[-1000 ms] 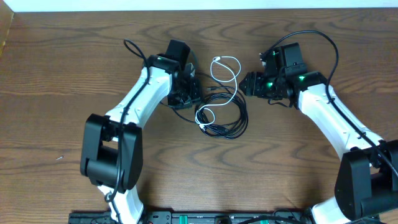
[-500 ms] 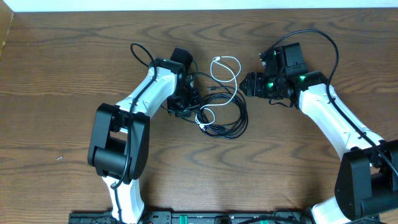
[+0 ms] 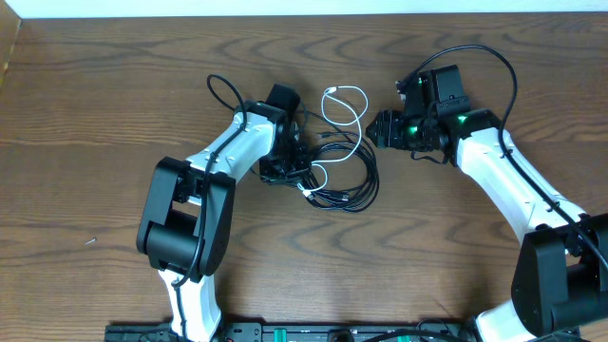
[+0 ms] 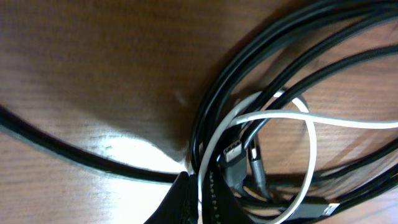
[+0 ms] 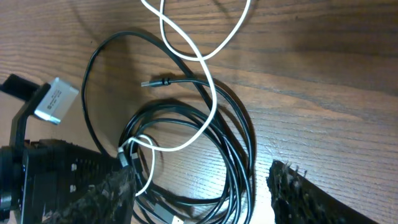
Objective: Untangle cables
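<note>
The white cable's bend over the black coil (image 3: 348,155) (image 5: 203,128) is on top, so my right gripper should next move down and to the left in the overhead view, onto that part of the white cable.
Two cables lie tangled at mid-table: a white cable (image 3: 357,144) looping down from the far side, and a black cable (image 3: 367,185) coiled under it. My left gripper (image 3: 302,173) sits at the coil's left edge. In the left wrist view the left gripper (image 4: 200,196) is shut on the white cable (image 4: 311,118), which runs up between its fingertips over the black cable (image 4: 261,56). My right gripper (image 3: 378,128) hovers open just right of the pile. In the right wrist view the right gripper (image 5: 202,196) stands part open above the black cable (image 5: 245,137) and the white cable (image 5: 208,81).
A grey plug end (image 4: 233,155) lies inside the coil beside the left fingertips. A black plug (image 5: 152,82) points left near the coil's top. The left arm's own thick wire (image 3: 223,90) arcs behind it. The wooden table (image 3: 95,142) stretches on all sides.
My left gripper has dropped onto the pile's left edge and shut on the white cable. The right arm has not moved.
</note>
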Controlling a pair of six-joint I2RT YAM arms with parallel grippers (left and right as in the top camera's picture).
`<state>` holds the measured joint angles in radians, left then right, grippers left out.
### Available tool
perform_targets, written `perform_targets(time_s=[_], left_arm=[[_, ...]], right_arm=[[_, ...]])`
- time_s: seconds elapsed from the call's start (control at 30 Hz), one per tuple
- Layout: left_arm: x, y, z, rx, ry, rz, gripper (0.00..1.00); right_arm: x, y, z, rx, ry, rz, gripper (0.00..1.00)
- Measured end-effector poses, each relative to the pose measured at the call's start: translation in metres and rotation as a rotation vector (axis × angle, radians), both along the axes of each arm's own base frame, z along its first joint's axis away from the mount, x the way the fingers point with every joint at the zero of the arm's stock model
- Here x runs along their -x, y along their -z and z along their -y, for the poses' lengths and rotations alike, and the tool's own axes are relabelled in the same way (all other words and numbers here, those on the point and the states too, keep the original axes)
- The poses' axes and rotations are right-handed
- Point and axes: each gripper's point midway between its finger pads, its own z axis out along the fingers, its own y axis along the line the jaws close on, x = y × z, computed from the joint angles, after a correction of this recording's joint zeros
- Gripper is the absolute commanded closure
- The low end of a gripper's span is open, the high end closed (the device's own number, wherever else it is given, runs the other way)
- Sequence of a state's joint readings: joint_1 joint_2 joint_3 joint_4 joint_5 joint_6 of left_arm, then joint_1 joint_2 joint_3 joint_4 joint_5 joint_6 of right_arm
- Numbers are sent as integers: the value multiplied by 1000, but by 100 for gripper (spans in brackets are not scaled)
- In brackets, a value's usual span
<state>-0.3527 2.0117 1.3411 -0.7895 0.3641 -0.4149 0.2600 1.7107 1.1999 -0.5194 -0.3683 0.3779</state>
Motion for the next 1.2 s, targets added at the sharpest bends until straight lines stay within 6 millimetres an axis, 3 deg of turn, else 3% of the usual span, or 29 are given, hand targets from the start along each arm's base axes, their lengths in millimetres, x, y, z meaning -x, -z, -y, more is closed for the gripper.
perform_targets(time_s=[0.27, 0.37, 0.47, 0.57, 0.7, 0.87, 1.07, 1.2], left_arm=[[-7, -2, 4, 18, -7, 26, 93], [-13, -16, 8, 44, -6, 59, 92], [-25, -45, 14, 80, -4, 140, 93], [-43, -102, 21, 150, -14, 308, 93], [-50, -177, 25, 237, -40, 500, 93], [-51, -224, 25, 300, -53, 627, 92], [-49, -223, 21, 278, -68, 622, 93], [-48, -213, 7, 202, -113, 600, 92]], right_arm=[[1, 0, -3, 0, -7, 0, 35], [3, 0, -6, -1, -17, 0, 35], [4, 0, -10, -1, -26, 0, 35], [6, 0, -12, -1, -32, 0, 35], [8, 0, -19, -2, -49, 2, 32], [9, -4, -30, -17, -95, 30, 30], [16, -6, -45, -38, -158, 37, 32], [24, 2, -60, -52, -192, 1, 36]])
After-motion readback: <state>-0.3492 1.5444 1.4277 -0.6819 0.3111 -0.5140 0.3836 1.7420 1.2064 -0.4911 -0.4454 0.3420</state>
